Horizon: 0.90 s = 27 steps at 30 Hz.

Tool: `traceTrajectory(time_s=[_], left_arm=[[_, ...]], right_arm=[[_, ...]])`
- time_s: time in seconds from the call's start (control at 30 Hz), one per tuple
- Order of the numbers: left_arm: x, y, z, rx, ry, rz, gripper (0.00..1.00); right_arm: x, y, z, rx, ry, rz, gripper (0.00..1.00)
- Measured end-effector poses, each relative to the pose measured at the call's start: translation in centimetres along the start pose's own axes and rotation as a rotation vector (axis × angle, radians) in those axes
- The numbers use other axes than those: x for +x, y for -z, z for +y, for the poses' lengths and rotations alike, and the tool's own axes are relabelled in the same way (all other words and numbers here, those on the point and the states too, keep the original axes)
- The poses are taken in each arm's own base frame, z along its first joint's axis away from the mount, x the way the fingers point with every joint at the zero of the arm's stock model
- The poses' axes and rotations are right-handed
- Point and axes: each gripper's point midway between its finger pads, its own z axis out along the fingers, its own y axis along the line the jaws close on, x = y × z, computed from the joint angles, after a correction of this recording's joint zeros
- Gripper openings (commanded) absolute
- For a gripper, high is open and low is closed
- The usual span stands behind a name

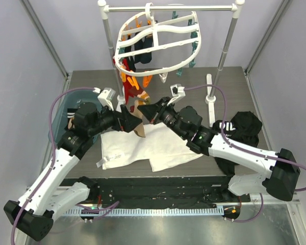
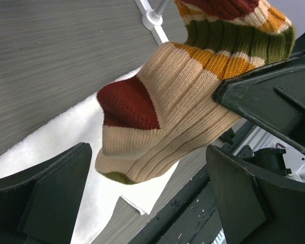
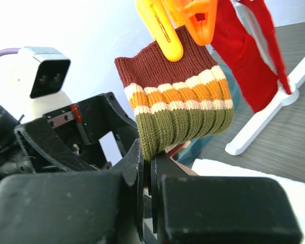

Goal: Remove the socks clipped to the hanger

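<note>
The striped sock's foot already hangs between the open fingers of my left gripper. The gripper should next move slightly toward the foot and close beside the sock's red heel (image 2: 129,104).
The white oval hanger (image 1: 158,38) hangs from the rail, with black socks (image 1: 143,51) and a red sock (image 1: 127,66) clipped on its left side. A striped tan sock (image 1: 137,109) with brown, orange and olive bands hangs lowest, its cuff held by an orange clip (image 3: 165,30). My right gripper (image 3: 148,157) is shut on the olive band of this striped sock (image 3: 183,112). My left gripper (image 2: 147,203) is open, its fingers either side of and just below the sock's red heel (image 2: 129,104). The red sock (image 3: 244,56) hangs behind.
A large white cloth (image 1: 143,148) lies on the table under both grippers. A black garment (image 1: 245,127) lies at the right. The grey rail (image 1: 168,8) with upright poles stands at the back, with a white foot (image 1: 210,97) on the table.
</note>
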Motion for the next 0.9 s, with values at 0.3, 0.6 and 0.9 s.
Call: traceTrajectory(time_s=[0.3, 0.6, 0.9], left_arm=[[0.4, -1.3, -2.0, 0.063, -0.005, 0.011, 0.28], [0.4, -1.2, -2.8, 0.077, -0.003, 0.002, 0.0], [0.9, -0.5, -3.4, 0.089, 0.001, -0.008, 0.0]], right_arm=[[-0.6, 1.1, 0.6, -0.023, -0.048, -0.023, 0.12], [-2.0, 3.1, -0.1, 0.041, -0.029, -0.039, 0.44], [-4.4, 5.2, -0.3, 0.142, 0.074, 0.002, 0.53]])
